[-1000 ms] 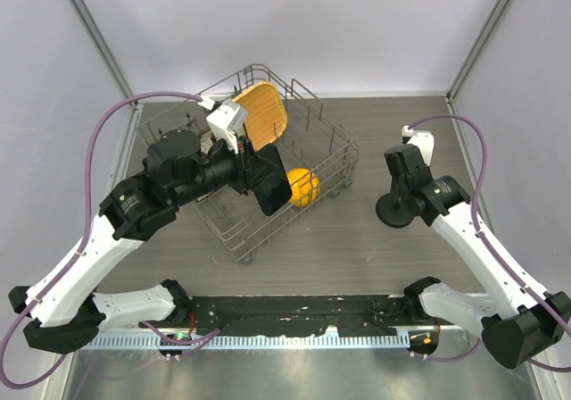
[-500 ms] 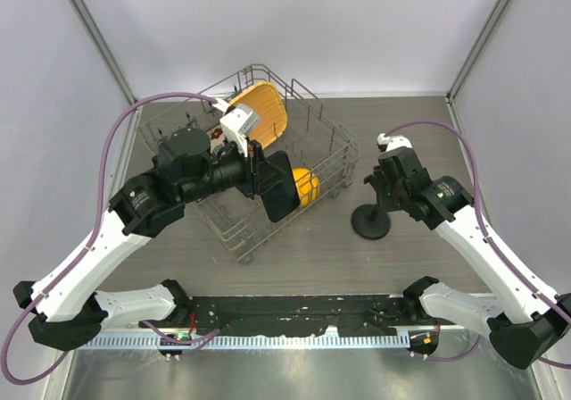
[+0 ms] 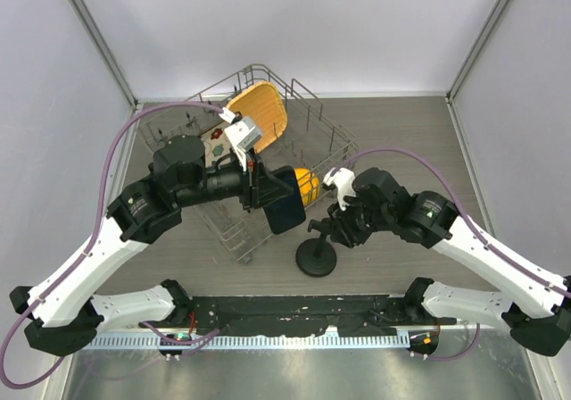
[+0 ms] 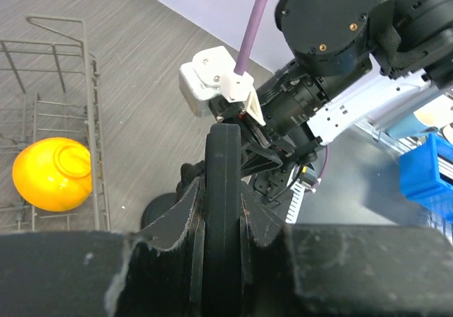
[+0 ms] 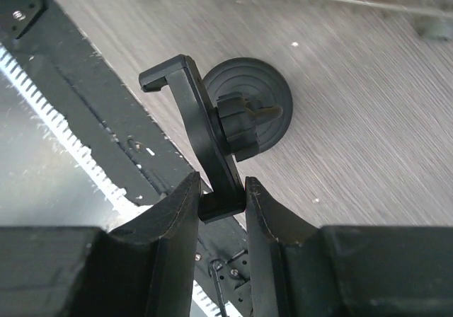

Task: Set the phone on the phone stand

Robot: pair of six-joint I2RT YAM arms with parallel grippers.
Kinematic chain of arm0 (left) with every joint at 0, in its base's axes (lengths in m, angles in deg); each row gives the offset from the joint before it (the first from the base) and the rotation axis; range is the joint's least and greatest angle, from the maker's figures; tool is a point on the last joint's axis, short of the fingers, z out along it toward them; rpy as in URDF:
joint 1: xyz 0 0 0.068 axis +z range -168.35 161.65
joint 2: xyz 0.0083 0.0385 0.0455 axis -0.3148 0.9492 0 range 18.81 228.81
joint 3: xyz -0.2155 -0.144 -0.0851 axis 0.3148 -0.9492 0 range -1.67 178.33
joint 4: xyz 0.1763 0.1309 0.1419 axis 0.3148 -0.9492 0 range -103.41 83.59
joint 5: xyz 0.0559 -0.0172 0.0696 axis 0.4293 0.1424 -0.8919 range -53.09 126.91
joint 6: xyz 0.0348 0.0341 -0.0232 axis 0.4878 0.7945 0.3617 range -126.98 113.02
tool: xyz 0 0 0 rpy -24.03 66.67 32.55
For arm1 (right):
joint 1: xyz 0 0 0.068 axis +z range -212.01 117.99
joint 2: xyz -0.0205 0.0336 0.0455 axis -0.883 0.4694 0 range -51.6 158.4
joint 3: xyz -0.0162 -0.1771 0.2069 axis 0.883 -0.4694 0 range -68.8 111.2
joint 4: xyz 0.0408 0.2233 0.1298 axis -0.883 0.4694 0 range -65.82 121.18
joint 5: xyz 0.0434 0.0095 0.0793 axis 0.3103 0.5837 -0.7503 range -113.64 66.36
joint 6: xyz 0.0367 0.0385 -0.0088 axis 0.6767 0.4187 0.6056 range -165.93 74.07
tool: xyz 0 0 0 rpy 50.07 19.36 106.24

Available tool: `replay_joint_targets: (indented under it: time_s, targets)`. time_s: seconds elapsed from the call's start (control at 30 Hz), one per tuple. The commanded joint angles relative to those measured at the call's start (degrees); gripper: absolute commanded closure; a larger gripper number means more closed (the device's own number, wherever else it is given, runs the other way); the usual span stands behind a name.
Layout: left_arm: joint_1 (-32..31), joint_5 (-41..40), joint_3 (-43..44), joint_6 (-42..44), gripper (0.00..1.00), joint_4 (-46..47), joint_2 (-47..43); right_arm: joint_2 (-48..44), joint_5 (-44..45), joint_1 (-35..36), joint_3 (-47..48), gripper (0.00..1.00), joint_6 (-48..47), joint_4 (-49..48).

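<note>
The phone hangs by the corner of the dish rack, so the right gripper should next move the phone stand by its holder head point(image 3: 326, 228) point(image 5: 221, 198) outward toward the rack.
My left gripper point(image 3: 265, 191) is shut on the phone point(image 3: 286, 203), a black slab held on edge above the dish rack's near right corner. In the left wrist view the phone point(image 4: 225, 182) shows edge-on between my fingers point(image 4: 185, 211). My right gripper point(image 3: 344, 222) is shut on the holder head of the phone stand point(image 3: 316, 258), whose round base rests on the table just right of the phone. In the right wrist view the stand's holder arm point(image 5: 200, 122) is clamped between my fingers point(image 5: 265, 211), with the disc base point(image 5: 263, 103) beyond.
A wire dish rack point(image 3: 330, 123) stands at the back left, with an orange plate point(image 3: 264, 114) and a yellow bowl point(image 3: 307, 186) in it. The bowl also shows in the left wrist view point(image 4: 53, 173). A black rail point(image 3: 294, 312) runs along the near table edge.
My right gripper has carried the phone stand from the right side leftward and nearer, to the table's middle. My left gripper has moved the phone rightward and nearer, toward the stand.
</note>
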Motion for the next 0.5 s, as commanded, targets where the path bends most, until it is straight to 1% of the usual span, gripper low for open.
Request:
replay_joint_targets:
  time_s: [0.0,0.2,0.3,0.33,0.37,0.4,0.47]
  targets:
    - [-0.08,4.0,-3.19,2.34,1.0,9.35,-4.82,1.6,-4.28,2.09,0.24,0.99,-6.16,-5.61]
    - [-0.08,4.61,-4.43,3.58,1.0,8.92,-5.62,4.51,0.8,2.53,0.15,0.99,-11.18,-4.03]
    - [-0.08,4.97,-4.96,3.75,1.0,9.44,-5.54,4.08,4.93,2.88,-0.55,0.94,-12.06,-3.5]
    - [-0.16,5.23,-4.96,4.01,1.0,9.53,-5.54,3.72,5.3,2.97,-0.64,0.88,-11.71,-3.24]
    - [-0.16,5.23,-4.96,4.19,1.0,9.62,-5.36,2.94,8.43,2.97,-0.73,0.81,-11.1,-3.15]
    - [-0.08,5.06,-5.05,4.37,1.0,9.53,-5.36,2.58,9.94,3.06,-0.9,0.71,-10.57,-2.89]
    - [-0.08,4.88,-5.14,4.72,1.0,9.79,-5.27,1.44,13.02,3.06,-0.9,0.61,-8.91,-2.18]
